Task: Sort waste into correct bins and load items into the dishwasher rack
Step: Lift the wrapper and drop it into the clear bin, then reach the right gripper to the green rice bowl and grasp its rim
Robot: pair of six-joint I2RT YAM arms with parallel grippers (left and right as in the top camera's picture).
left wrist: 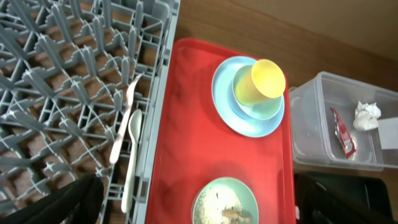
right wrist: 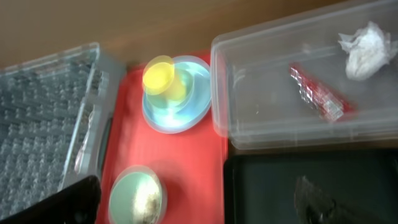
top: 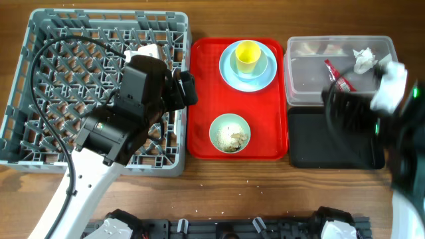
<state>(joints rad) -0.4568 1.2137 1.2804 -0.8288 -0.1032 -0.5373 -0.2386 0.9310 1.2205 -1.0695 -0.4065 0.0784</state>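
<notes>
Next, my right gripper goes to the left in the overhead view and comes down onto the pale green bowl's rack-side rim [top: 212, 135] [right wrist: 112, 202], because rice and peanut shells still lie inside.
The grey dishwasher rack [top: 40, 86] fills the left. A white fork [left wrist: 126, 115] and spoon [left wrist: 132, 155] lie in it by its right wall. My left gripper [top: 188, 89] is open and empty over the rack's right edge. On the red serving tray stand a light blue plate [top: 229, 74] with a dish and a yellow cup [top: 247, 56], and a pale green bowl [top: 230, 133] holding rice-like crumbs [left wrist: 225, 208]. The clear tub [top: 305, 79] holds the white napkin [top: 362, 60] and the red wrapper [top: 340, 78]. My right gripper [top: 335, 106] is open and empty over the black tray [top: 312, 149].
The red serving tray [top: 202, 99] sits between the rack and the two bins. Bare wooden table runs along the front. A black cable [top: 46, 73] from the left arm loops over the rack. The right arm is blurred.
</notes>
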